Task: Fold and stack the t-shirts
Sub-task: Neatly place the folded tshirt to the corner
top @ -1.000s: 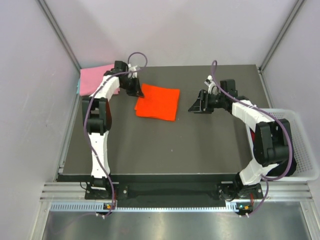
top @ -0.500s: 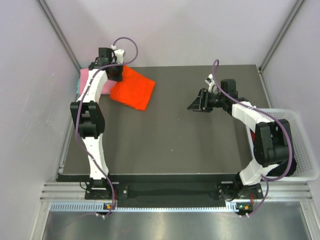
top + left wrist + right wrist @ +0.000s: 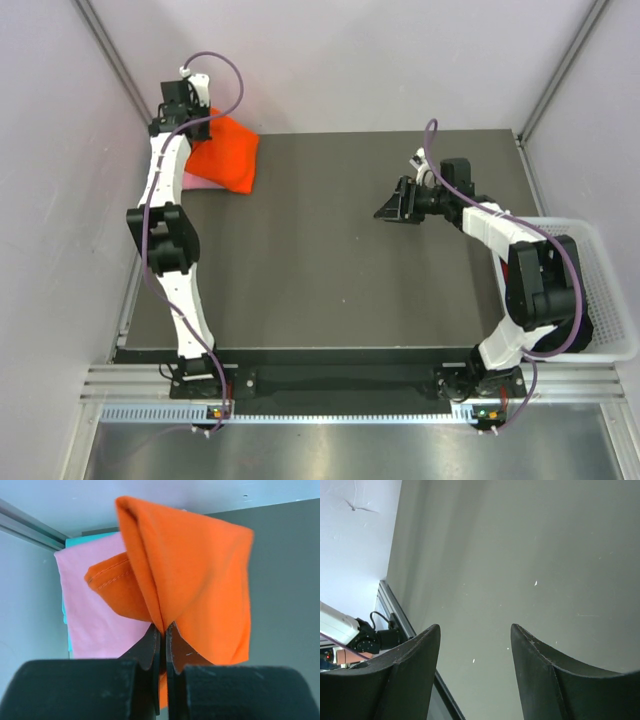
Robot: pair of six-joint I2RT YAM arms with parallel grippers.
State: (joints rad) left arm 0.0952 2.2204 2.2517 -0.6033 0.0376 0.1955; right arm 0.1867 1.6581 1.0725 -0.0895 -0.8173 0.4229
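The left gripper carries the orange-red t-shirt (image 3: 226, 155) down onto the pink t-shirt's wall-side edge next.
My left gripper (image 3: 197, 122) is shut on an edge of the folded orange-red t-shirt (image 3: 226, 155) and holds it at the table's far left corner, over the folded pink t-shirt (image 3: 196, 181), most of which is hidden beneath it. In the left wrist view the orange-red shirt (image 3: 200, 580) hangs from my shut left gripper (image 3: 163, 627) above the pink shirt (image 3: 95, 610). My right gripper (image 3: 388, 212) is open and empty over the bare dark table, right of centre; its wrist view shows only tabletop between the spread fingers (image 3: 420, 650).
A white lattice basket (image 3: 610, 300) stands at the right table edge beside the right arm. A teal cloth edge (image 3: 82, 541) shows under the pink shirt. The enclosure walls and a metal rail (image 3: 25, 527) are close behind the left gripper.
My left gripper has carried the orange-red shirt from the middle back of the table leftward to the far left corner, over the pink shirt. The right arm has not moved.
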